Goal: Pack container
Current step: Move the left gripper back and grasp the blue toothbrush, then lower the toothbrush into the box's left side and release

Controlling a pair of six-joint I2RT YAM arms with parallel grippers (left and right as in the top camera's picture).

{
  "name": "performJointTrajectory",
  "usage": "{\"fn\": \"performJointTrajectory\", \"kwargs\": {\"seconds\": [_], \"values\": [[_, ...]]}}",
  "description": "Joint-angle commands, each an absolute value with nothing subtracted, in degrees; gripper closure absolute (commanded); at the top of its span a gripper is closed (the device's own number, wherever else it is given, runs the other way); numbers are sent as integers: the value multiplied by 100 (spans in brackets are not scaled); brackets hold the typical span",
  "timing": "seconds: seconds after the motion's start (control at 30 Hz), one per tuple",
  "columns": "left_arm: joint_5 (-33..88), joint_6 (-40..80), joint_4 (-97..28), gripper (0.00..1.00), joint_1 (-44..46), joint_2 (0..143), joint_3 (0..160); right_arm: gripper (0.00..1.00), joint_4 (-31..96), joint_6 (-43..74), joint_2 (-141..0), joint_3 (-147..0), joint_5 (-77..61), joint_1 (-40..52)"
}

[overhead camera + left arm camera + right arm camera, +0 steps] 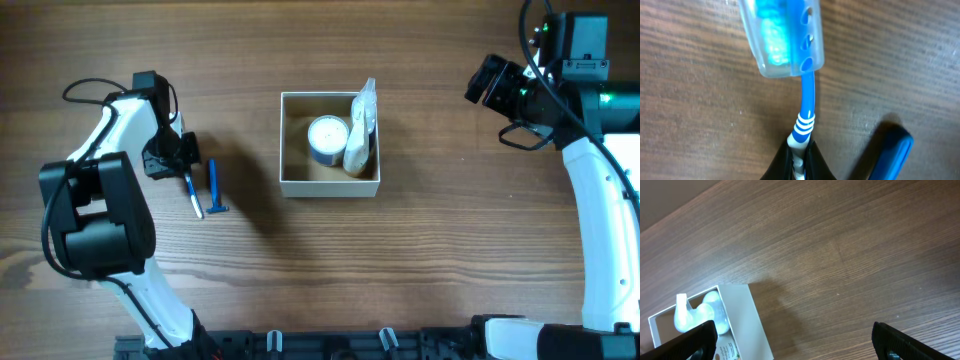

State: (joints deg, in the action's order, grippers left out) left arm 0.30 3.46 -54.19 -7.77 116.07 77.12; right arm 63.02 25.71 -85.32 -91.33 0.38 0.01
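Observation:
My left gripper needs to carry the toothbrush (194, 200) up and over the razor side of the box next, and into the strip beside the jar (327, 138).
The container (330, 186), a cream-white square box, stands mid-table. It holds a round white-lidded blue jar (327, 138) and a white tube (360, 130) leaning at its right wall. My left gripper (176, 163) is left of the box, shut on the white handle of a blue toothbrush (194, 200). In the left wrist view the fingers (801, 156) pinch the handle, and a clear cap (785, 35) covers the brush head close over the table. My right gripper (490, 82) is open and empty at the far right. Its view shows the box's wall (742, 322) and the tube (690, 316).
A blue razor (214, 187) lies just right of the toothbrush, parallel to it; it also shows in the left wrist view (890, 155). The wooden table (430, 260) runs all around the box. The right wrist fingers (795, 340) hang above bare wood.

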Motion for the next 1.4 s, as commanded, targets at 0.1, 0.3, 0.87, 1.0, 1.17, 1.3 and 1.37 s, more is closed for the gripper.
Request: {"fn": "performJointTrajectory", "kwargs": {"seconds": [0.1,0.3,0.87,1.0,1.17,1.3,1.37], "values": [[69,344,-5940,96,-615,10431,8261,0,6300,2637,-8595,-9214,-10,3],[615,650,-6156,96,657,9026,8414,0,6300,2637,-8595,-9214,-10,3],[-596,1999,-4582,95,2856,10481,8409,0,6300,2637,-8595,-9214,-10,3],[-589,1997,-4672,82,2644,10407,8412,0,6300,2637,-8595,-9214,-10,3],[-591,1975,-4869,43,2556,10167,8412,0,6300,2637,-8595,-9214,-10,3],[-589,1977,-5022,34,2440,9797,8412,0,6300,2637,-8595,-9214,-10,3],[-593,1977,-5428,34,2298,9590,8412,0,6300,2637,-8595,-9214,-10,3]]}}
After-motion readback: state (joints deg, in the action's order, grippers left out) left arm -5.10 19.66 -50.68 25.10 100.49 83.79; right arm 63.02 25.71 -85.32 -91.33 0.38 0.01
